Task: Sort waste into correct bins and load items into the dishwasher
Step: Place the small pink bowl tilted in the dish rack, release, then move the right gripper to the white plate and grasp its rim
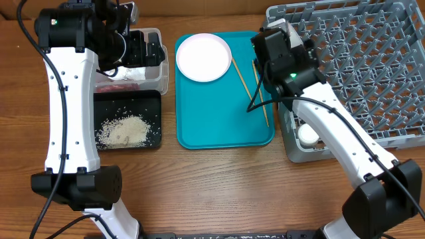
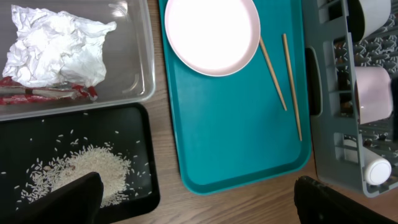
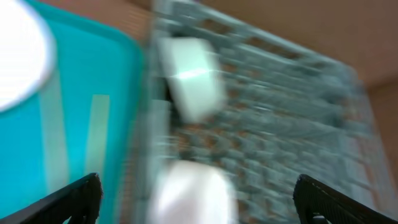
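Note:
This dish is still unracked, so my right gripper will next swing off the rack [image 1: 358, 66], over the teal tray and down onto the plate's rim by the chopsticks.
The crumpled white tissue [image 2: 56, 46] and reddish scraps [image 2: 43, 94] lie in the clear tub [image 1: 154, 78]. The rice heap [image 1: 123, 130] lies in the black tray [image 1: 154, 106]. The white plate [image 1: 204, 57] and two chopsticks [image 1: 242, 79] rest on the teal tray [image 1: 226, 126]. The grey dish rack [image 1: 358, 66] holds a white cup, a small pink bowl [image 2: 373, 93] and a small white container [image 1: 307, 135] along its left edge. My left gripper [image 1: 143, 48] is open and empty above the tub [image 2: 199, 208]. My right gripper [image 1: 277, 33] is open and empty over the rack's left edge [image 3: 199, 202].
The right wrist view is blurred; it shows the small pink bowl in the rack [image 3: 286, 124] and the teal tray [image 3: 81, 93] to the left. Bare wooden table [image 1: 219, 186] lies in front of the trays. The right arm crosses the rack's front left corner.

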Robot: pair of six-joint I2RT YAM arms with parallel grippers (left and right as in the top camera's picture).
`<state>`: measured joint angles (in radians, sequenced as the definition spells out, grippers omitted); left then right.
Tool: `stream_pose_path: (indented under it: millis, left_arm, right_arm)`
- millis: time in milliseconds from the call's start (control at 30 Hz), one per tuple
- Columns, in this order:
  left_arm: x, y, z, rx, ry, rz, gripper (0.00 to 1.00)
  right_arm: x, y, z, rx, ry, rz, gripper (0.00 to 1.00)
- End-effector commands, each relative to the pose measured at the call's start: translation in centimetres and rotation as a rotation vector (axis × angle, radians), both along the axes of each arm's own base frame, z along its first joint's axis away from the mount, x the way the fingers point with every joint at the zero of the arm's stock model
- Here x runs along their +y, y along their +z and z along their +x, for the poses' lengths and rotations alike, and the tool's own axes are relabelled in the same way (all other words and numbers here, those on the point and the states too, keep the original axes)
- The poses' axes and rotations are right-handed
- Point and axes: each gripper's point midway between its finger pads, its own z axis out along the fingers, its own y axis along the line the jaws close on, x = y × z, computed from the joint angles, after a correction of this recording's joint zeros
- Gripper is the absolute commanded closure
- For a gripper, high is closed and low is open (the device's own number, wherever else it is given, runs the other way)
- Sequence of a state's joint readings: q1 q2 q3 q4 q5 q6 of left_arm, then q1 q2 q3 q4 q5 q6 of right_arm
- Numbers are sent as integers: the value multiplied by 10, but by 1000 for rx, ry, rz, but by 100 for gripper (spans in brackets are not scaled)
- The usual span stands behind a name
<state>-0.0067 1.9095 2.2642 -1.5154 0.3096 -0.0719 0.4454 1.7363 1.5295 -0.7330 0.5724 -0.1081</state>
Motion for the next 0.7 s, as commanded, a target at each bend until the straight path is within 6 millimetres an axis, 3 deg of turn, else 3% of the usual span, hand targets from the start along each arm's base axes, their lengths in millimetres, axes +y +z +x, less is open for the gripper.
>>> stream_pose_path:
  millis: [0, 133, 233, 300, 333, 433, 467, 533, 667]
  left_arm:
    - [-1, 1, -1, -1, 0, 3, 0]
    - [-1, 1, -1, -1, -1, 3, 0]
    - [-1, 1, -1, -1, 0, 3, 0]
    - [-1, 1, -1, -1, 0, 3, 0]
    - [-1, 1, -1, -1, -1, 3, 0]
    - [-1, 1, -1, -1, -1, 3, 0]
    - [-1, 1, -1, -1, -1, 3, 0]
    - [-1, 1, -1, -1, -1, 3, 0]
    - [-1, 1, -1, -1, -1, 3, 0]
  right_arm:
    - [71, -3, -13, 104, 280, 328, 0]
    - [135, 10, -37, 183, 561, 613, 0]
    - [157, 30, -36, 159, 595, 773, 0]
    - [152, 30, -20, 134, 426, 859, 0]
    - [142, 22, -7, 119, 251, 911, 0]
    - [101, -14, 14, 65, -271, 998, 0]
    - [94, -25, 17, 54, -367, 1014, 0]
    - [96, -44, 19, 85, -439, 1041, 0]
    - [119, -55, 16, 186, -396, 1116, 0]
